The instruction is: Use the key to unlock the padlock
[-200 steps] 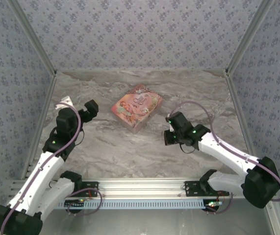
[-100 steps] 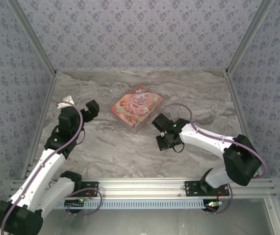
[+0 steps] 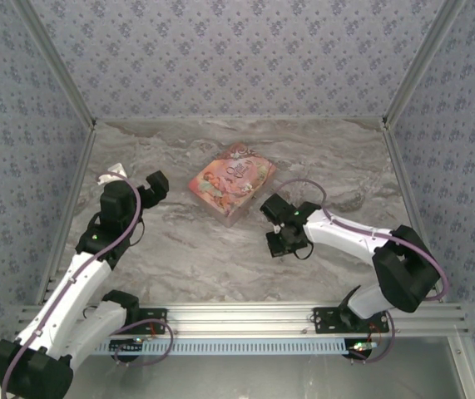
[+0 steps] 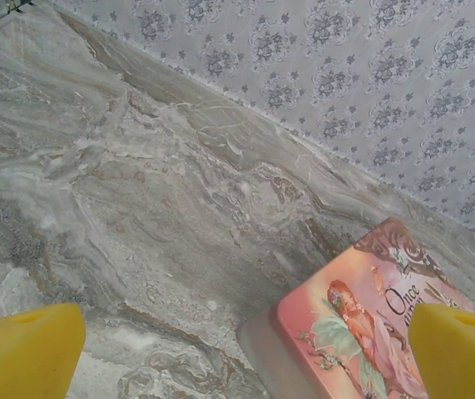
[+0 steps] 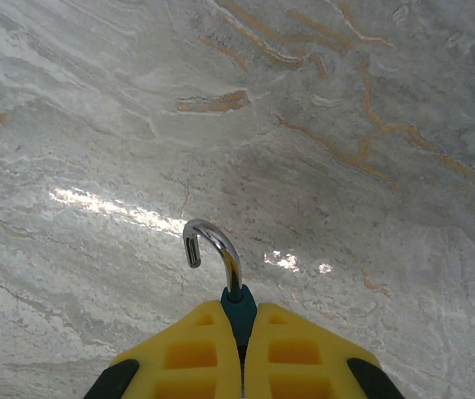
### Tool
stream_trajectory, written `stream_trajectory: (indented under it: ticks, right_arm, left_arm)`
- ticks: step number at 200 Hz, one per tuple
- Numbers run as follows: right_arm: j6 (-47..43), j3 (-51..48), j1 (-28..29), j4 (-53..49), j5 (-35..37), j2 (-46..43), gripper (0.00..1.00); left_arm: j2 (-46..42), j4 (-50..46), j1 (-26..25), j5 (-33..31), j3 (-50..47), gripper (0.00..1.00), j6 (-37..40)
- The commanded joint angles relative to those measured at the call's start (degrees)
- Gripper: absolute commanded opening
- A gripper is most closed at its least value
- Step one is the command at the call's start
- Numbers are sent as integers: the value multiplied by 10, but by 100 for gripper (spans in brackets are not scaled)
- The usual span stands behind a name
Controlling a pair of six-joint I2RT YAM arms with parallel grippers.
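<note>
I need to bring the padlock (image 5: 239, 306) down onto the marble below with my right gripper first and then release the padlock, since the shackle's hooked end hangs free.
In the right wrist view the tiny padlock (image 5: 239, 306) has its teal-blue body pinched between my yellow fingers (image 5: 195, 353). Its thin silvery shackle (image 5: 218, 243) sticks out ahead, and the hooked end hangs free of the body, just above the marble. My right gripper (image 5: 242, 322) is shut on it; in the top view that right gripper (image 3: 275, 240) sits low over the table's middle, right of the pink box. My left gripper (image 4: 245, 353) stands open with nothing between its fingers, held at the left gripper's (image 3: 150, 188) place left of the box. The key is out of view.
The pink illustrated box (image 3: 231, 184) lies at the table's centre back, and its near corner shows ahead of the left fingers as the pink box (image 4: 370, 324). Patterned walls close in three sides.
The right arm has come down with the padlock and shifted slightly left, beside the pink box, then settled. The left arm has barely moved.
</note>
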Motion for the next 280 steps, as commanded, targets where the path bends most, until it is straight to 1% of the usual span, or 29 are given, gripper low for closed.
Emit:
stream_trajectory:
  ticks: [1,40,71,110,144,163,181,205,220,245,257,280]
  right_arm:
    - [15,-11,-3,3,-4,10,6]
    - [23,-31,-11,26,-13,15,6]
    - [21,-38,-18,34,-15,20,11]
    - [19,-52,-28,47,-26,20,19]
    - [19,-50,-32,45,-18,2,27]
    - [17,-47,-34,37,-2,-18,35]
    - [11,-48,-36,40,9,-49,47]
    - [3,-59,-47,54,23,-117,58]
    - [1,-66,-62,54,38,-166,63]
    - [-9,-74,-102,77,64,-256,77]
    - [-8,-82,-129,86,70,-303,85]
    - [-19,-101,-192,126,47,-386,99]
  left_arm:
    - [-3,-4,4,9,-2,99,4]
    - [-3,-4,4,13,-1,100,3]
    - [0,-5,4,16,0,99,3]
    - [2,-6,4,21,0,99,2]
    - [8,-7,4,26,4,100,3]
    - [12,-8,4,29,7,99,4]
    - [16,-6,4,31,8,100,6]
    - [20,-11,4,27,17,100,17]
    - [22,-17,4,22,26,100,27]
    - [22,-20,6,7,34,99,42]
    - [23,-19,7,1,37,99,47]
    - [25,-24,8,-16,52,99,75]
